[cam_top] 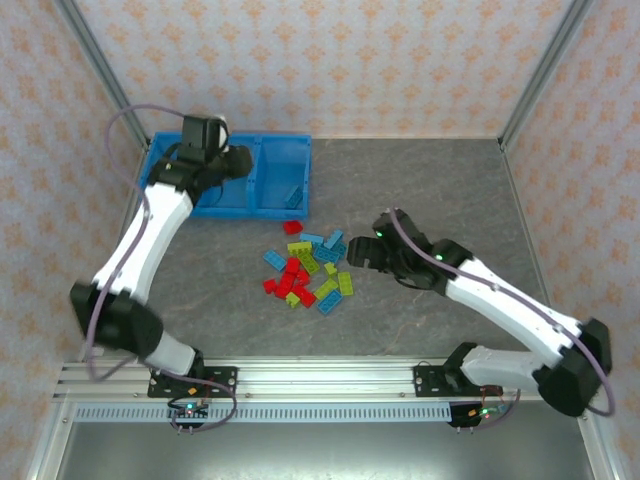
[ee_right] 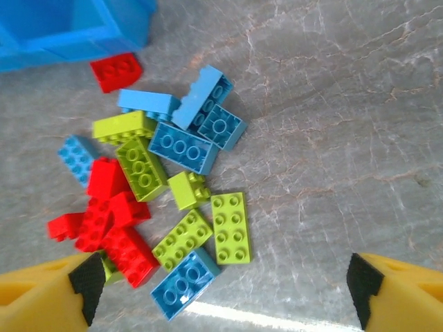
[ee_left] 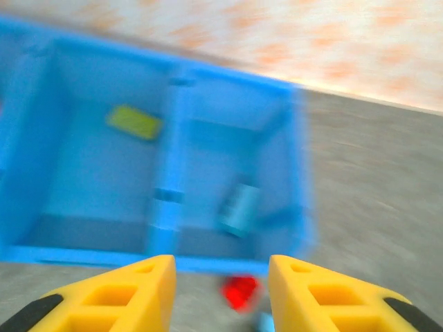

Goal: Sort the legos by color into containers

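My right gripper reaches outward and down to the outermost blue brick next, onto its far end (cam_top: 336,235) (ee_right: 212,81), which sticks out clear of the heap.
The blue tray (cam_top: 285,140) stands at the back left. My left gripper (cam_top: 243,163) hovers over it, open, with nothing between its yellow fingers (ee_left: 131,294). In the blurred left wrist view a lime brick (ee_left: 135,122) lies in one compartment and a light blue brick (ee_left: 239,207) in the compartment to its right. A red brick (ee_left: 241,290) lies on the table just outside the tray's wall. The heap of red, lime and blue legos (cam_top: 305,270) sits mid-table. My right gripper (ee_right: 225,287) hangs wide open above the heap's right edge, holding nothing; a lime brick (ee_right: 230,227) lies below it.
Patterned walls and metal posts (cam_top: 545,70) close in the back and sides. An aluminium rail (cam_top: 320,378) runs along the near edge. Bare grey table (cam_top: 450,190) lies right of the heap. The tray's corner (ee_right: 76,28) is at the right wrist view's top left.
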`<control>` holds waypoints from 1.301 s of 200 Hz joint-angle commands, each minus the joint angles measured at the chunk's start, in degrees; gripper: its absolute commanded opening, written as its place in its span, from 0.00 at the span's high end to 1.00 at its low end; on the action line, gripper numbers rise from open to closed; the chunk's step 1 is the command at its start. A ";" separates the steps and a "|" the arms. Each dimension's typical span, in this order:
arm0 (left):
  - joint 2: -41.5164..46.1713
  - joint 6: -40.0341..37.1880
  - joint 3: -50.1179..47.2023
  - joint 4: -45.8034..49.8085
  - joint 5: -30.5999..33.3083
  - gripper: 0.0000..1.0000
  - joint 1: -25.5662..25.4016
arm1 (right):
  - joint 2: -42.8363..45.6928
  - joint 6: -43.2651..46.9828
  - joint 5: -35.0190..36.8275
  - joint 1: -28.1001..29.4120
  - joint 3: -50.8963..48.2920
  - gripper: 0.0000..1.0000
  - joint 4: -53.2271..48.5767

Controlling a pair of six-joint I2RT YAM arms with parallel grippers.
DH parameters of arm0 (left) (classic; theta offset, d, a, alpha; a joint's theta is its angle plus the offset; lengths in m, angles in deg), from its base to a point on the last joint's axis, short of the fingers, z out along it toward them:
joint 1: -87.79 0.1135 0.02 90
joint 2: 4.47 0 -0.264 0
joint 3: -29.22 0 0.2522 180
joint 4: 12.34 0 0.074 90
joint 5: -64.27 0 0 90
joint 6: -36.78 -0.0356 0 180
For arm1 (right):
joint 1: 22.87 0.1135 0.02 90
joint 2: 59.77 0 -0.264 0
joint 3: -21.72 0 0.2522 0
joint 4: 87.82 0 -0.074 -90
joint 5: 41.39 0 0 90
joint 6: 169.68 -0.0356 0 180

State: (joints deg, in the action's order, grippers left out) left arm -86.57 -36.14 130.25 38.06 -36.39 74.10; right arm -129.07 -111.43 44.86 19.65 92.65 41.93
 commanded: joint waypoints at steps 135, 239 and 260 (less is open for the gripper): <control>19.14 -26.95 -13.26 15.54 3.19 0.05 -26.21 | -50.56 -3.79 -0.91 -4.63 32.63 0.46 -0.35; 21.03 -25.69 -15.08 12.68 9.68 0.03 -26.12 | -43.38 -2.62 5.29 -7.72 30.86 0.84 3.88; 23.38 -25.95 -15.99 11.07 9.98 0.02 -26.12 | -36.79 2.88 5.24 -7.09 30.70 0.87 4.22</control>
State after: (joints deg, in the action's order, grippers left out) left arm -66.66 -61.71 115.38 51.57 -29.00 48.07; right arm -176.26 -115.04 47.68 11.83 123.14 45.01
